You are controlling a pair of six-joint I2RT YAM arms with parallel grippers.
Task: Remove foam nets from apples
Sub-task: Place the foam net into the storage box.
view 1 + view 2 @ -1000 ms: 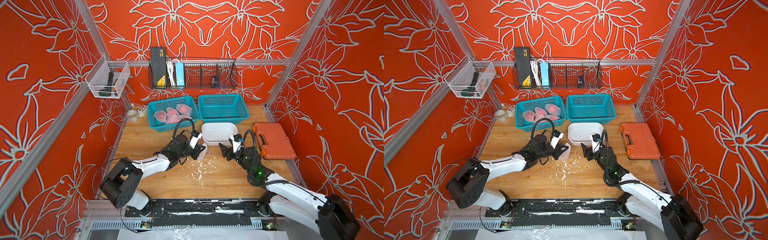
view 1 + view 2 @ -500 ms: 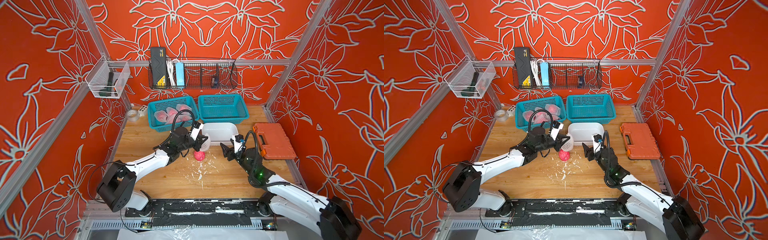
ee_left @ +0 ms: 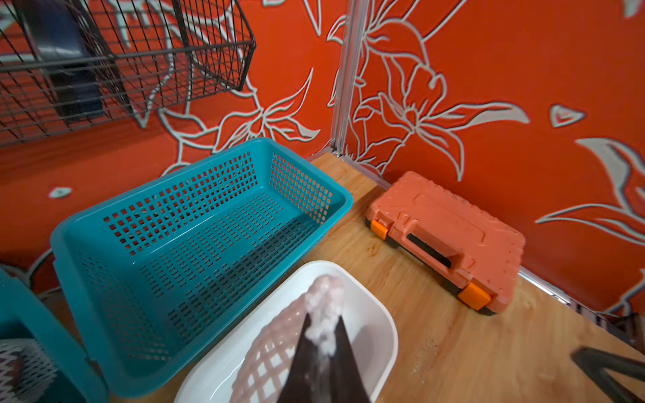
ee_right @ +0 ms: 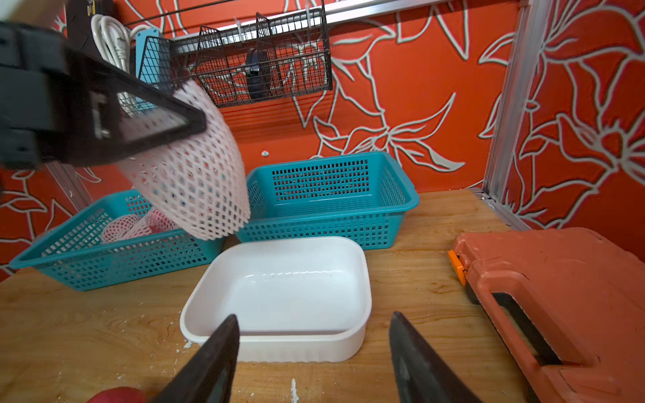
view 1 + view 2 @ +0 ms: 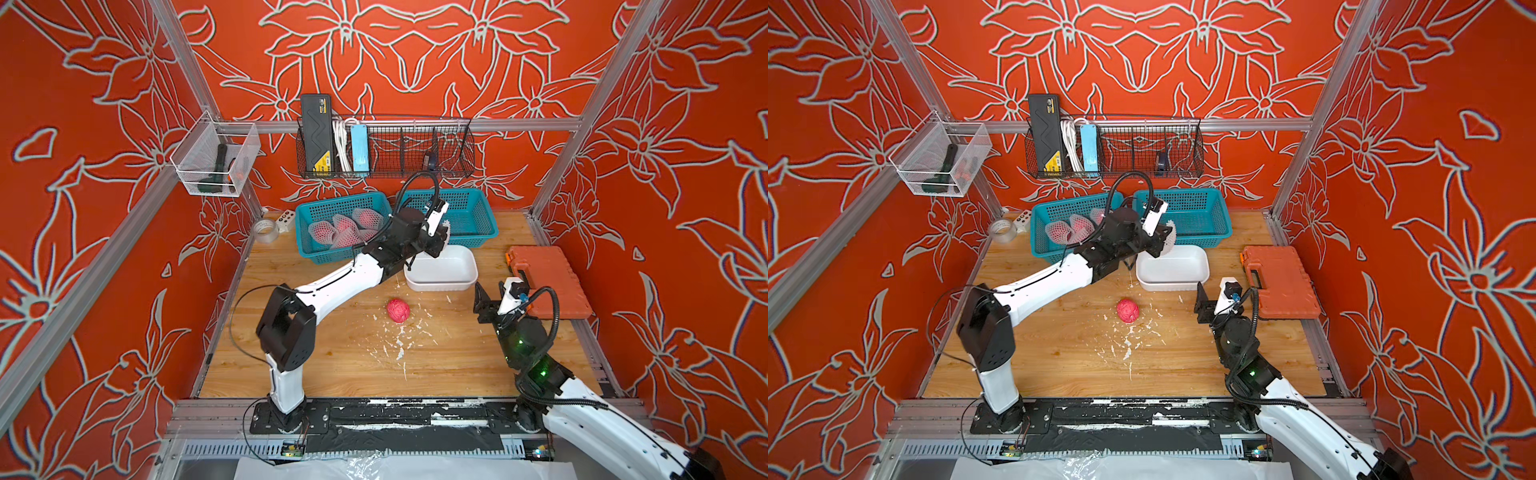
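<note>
My left gripper moves down toward the middle of the white tray [image 5: 440, 284] next and releases the empty white foam net there, since the tray is bare beneath it.
A bare red apple [image 5: 398, 310] [image 5: 1128, 310] lies on the wooden table, just in front of the white tray [image 5: 440, 284]. My left gripper [image 5: 441, 240] [image 3: 323, 326] is shut on an empty white foam net [image 4: 195, 174] [image 3: 275, 338], which hangs above the tray's far left corner. My right gripper [image 5: 492, 291] [image 4: 314, 322] stands open and empty, low over the table to the right of the apple. It faces the tray's near rim [image 4: 279, 343]. Several netted apples [image 5: 345, 228] [image 4: 129, 223] lie in the left teal basket [image 5: 316, 253].
An empty teal basket [image 5: 469, 220] stands behind the tray. An orange tool case [image 5: 548, 278] lies at the right edge, close to my right arm. A tape roll [image 5: 265, 230] sits at the back left. White foam crumbs [image 5: 399, 345] litter the middle of the table.
My left gripper pulled the net off the apple and carried it up and back over the tray. The apple stayed on the table. My right gripper drew back a little to the right.
</note>
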